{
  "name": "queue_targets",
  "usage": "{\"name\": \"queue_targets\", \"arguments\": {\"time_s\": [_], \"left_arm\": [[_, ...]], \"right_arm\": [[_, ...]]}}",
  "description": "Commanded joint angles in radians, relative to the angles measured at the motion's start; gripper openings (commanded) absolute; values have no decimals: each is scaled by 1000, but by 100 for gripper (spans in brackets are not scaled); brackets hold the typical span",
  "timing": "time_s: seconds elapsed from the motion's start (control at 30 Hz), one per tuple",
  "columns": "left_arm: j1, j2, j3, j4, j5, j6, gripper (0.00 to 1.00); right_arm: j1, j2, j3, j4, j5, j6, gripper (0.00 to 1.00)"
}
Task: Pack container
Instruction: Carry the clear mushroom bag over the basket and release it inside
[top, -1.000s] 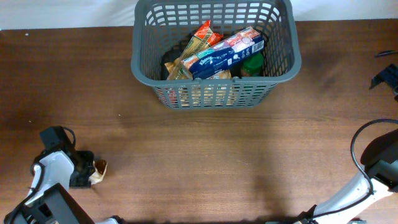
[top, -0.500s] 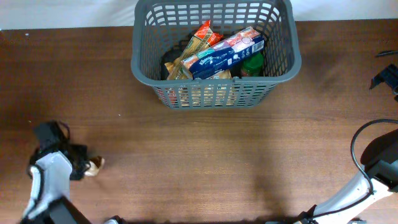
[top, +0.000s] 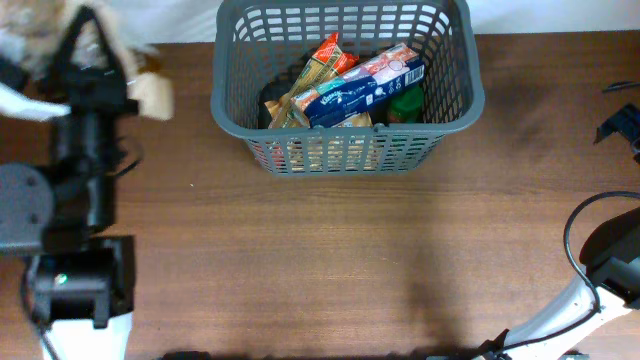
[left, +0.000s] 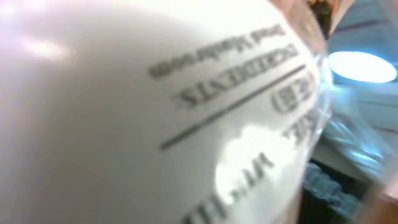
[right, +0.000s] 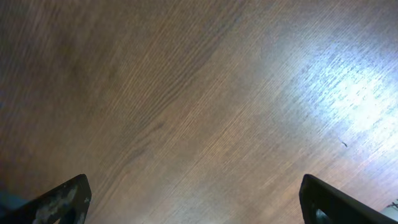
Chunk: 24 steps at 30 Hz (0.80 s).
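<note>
My left gripper will next move the small pale packet over the open room beside the orange packet (top: 327, 55) in the basket, and then lower it inside.
The container, a dark grey slotted basket (top: 218, 100), stands at the back middle of the table. In it lie a blue box (top: 365, 82), an orange packet (top: 327, 55) and a green item (top: 406, 101). My left gripper (top: 138, 95) is raised high at the back left, left of the basket, shut on a small pale packet (top: 154, 97). In the left wrist view that packet (left: 155, 106) fills the frame, white with blurred printed text, and hides the fingers. My right gripper (right: 199, 202) stands open over bare wood, holding nothing.
The brown wooden table (top: 330, 260) stretches in front of the basket. My right arm (top: 608, 262) and its cable sit at the front right corner. The left arm's base (top: 75, 285) is at the front left.
My left gripper shut on the packet at the front left, then rose fast and swung to the back left with it. The right arm and basket have not moved.
</note>
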Motion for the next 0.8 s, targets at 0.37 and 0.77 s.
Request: {"name": "queue_targets", "arguments": {"time_s": [0.37, 0.77], "left_arm": [[-365, 717, 600, -438, 46, 346, 2], [-313, 923, 745, -889, 137, 604, 2]], "right_arm": [[3, -13, -8, 0, 12, 9, 99], [3, -13, -8, 0, 13, 9, 99]]}}
